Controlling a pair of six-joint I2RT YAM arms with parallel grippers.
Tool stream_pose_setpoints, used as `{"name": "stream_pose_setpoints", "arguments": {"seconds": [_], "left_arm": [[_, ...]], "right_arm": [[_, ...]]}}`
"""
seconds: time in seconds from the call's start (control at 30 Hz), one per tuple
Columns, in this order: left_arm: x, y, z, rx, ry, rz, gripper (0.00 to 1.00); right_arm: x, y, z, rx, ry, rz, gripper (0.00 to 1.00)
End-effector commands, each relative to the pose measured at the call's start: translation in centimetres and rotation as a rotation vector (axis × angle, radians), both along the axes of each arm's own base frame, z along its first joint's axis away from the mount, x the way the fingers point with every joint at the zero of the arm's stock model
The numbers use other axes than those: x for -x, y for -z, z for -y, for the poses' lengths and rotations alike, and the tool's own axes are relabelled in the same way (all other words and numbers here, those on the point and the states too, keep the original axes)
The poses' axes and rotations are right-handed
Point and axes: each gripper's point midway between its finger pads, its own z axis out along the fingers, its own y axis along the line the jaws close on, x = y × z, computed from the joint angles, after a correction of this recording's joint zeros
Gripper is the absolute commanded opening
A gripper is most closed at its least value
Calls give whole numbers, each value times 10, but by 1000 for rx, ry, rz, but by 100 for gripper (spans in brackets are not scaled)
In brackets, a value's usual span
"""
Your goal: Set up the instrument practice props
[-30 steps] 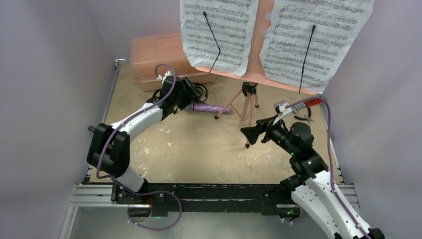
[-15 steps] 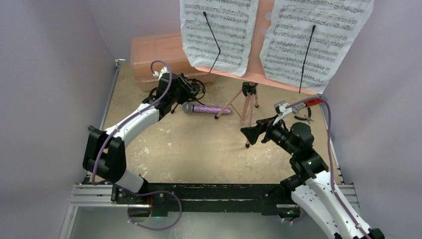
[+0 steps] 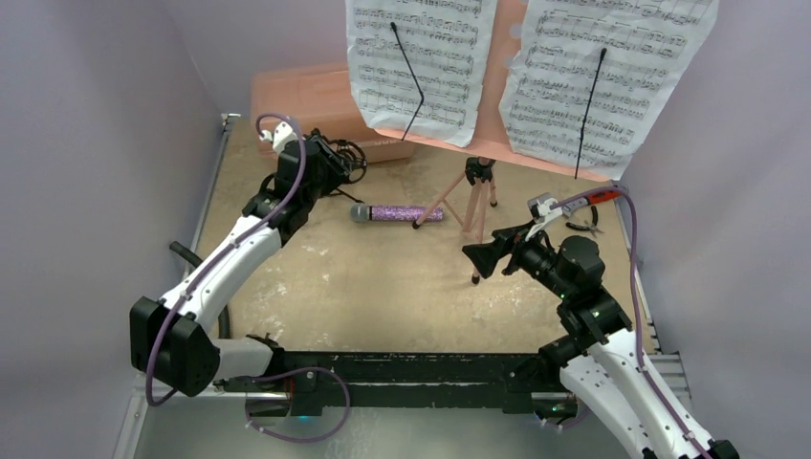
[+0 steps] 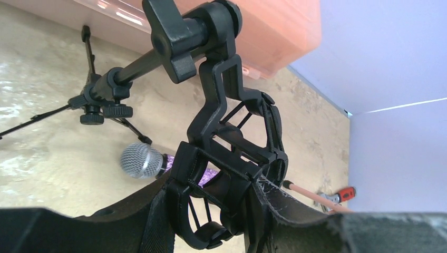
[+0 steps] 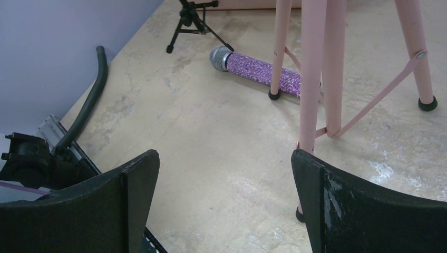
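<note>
The left gripper will turn, swing to the open part of the table nearer than the microphone and let go of the stand, since that spot lies back, to the right in the top view.
My left gripper (image 3: pixel 330 164) is shut on the shock-mount clip (image 4: pixel 232 158) at the top of the small black mic stand (image 4: pixel 132 68). The stand's tripod feet (image 5: pixel 192 23) hang above the table by the case. The purple glitter microphone (image 3: pixel 397 211) lies flat on the table to the right of that gripper, silver head (image 4: pixel 141 161) toward it. The pink music stand (image 3: pixel 469 206) stands on its tripod legs, holding two white sheet-music pages (image 3: pixel 421 57). My right gripper (image 3: pixel 475 256) hangs open and empty beside a stand leg (image 5: pixel 311 79).
A salmon-pink lidded case (image 3: pixel 306 100) sits at the back left. A red-handled tool (image 3: pixel 598 196) lies at the right, by the wall. A black hose (image 5: pixel 87 105) runs along the table's left edge. Purple-grey walls close in both sides.
My left gripper has closed on the mic stand's clip and drawn back to the left with it, uncovering the microphone's head. The right arm has not moved.
</note>
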Motion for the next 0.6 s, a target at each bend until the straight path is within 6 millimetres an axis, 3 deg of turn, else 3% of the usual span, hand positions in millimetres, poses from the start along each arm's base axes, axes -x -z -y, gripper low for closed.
{"name": "stream_pose_setpoints", "arguments": {"seconds": [0.0, 0.3, 0.57], "left_arm": [[10, -52, -35, -81, -93, 147, 25], [55, -75, -60, -159, -87, 149, 24], [97, -91, -54, -111, 28, 154, 23]], "right_arm": [[1, -17, -4, -34, -21, 48, 97], [4, -22, -6, -53, -38, 72, 97], [7, -26, -7, -59, -55, 96, 97]]}}
